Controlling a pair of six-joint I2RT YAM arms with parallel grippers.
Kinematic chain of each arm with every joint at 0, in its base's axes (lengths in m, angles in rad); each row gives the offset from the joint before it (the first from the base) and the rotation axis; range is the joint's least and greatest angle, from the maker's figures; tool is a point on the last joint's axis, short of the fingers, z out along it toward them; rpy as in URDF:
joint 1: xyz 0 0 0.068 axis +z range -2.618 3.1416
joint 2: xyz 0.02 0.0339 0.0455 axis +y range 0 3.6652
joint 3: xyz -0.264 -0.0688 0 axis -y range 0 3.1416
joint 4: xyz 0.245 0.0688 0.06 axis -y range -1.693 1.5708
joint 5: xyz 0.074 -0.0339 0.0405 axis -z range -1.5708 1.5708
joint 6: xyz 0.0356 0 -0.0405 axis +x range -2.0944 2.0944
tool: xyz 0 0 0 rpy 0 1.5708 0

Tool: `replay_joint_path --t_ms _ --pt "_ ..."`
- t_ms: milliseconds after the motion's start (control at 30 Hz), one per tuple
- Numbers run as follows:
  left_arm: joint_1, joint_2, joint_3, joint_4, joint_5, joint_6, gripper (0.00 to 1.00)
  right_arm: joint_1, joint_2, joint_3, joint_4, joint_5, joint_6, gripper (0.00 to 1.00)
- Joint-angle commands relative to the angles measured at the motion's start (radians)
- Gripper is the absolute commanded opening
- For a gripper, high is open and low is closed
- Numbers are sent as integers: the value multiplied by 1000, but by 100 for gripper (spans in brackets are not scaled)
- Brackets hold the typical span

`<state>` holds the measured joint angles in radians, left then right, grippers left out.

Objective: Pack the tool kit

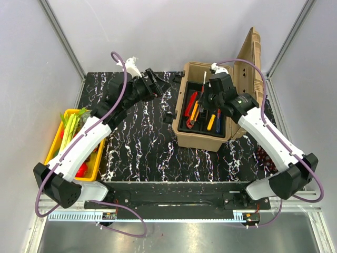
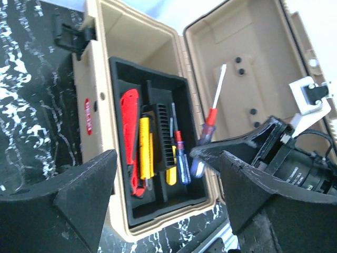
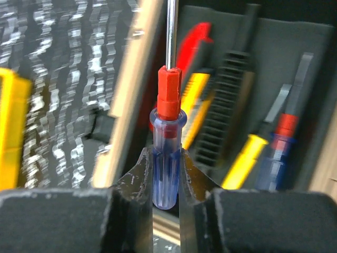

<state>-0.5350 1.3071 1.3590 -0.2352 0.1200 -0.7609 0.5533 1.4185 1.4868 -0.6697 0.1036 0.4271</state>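
My right gripper turns in line with the blue-handled screwdriver [image 2: 182, 161] next. Then it shifts toward the toolbox's lid and lowers beside it where the yellow-handled screwdriver lies.
The tan toolbox [image 1: 181, 138] stands open at the back right, its lid [image 1: 251, 55] tipped up. Its black inner tray [image 2: 122, 75] holds a red-handled tool [image 2: 129, 132], a yellow knife [image 2: 145, 147] and a blue-handled screwdriver [image 2: 182, 161]. My right gripper [image 3: 166, 154] is shut on the clear blue handle of another screwdriver [image 3: 167, 163] with a red collar. That screwdriver [image 2: 210, 118] is held about level over the tray's middle, shaft toward the back. My left gripper [image 2: 167, 156] is open, nothing between its fingers. It hangs left of the box [image 1: 158, 84], facing it.
A yellow tray of vegetables [image 1: 57, 138] sits at the table's left edge. A dark bunch of grapes [image 1: 265, 158] lies right of the box, partly under the right arm. The box's black latch [image 1: 169, 117] sticks out on its left wall.
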Motion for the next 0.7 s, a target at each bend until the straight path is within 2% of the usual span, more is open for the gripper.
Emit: replay_joint_path --t_ms 0,100,667 --pt "3 -23 9 -76 -94 44 82 -27 28 49 -119 307 -13 0" --pt "6 -11 12 -105 -98 43 82 -39 43 27 -148 370 -11 0" --pt "43 21 20 -147 -56 38 82 -90 155 -48 -61 266 -16 1"
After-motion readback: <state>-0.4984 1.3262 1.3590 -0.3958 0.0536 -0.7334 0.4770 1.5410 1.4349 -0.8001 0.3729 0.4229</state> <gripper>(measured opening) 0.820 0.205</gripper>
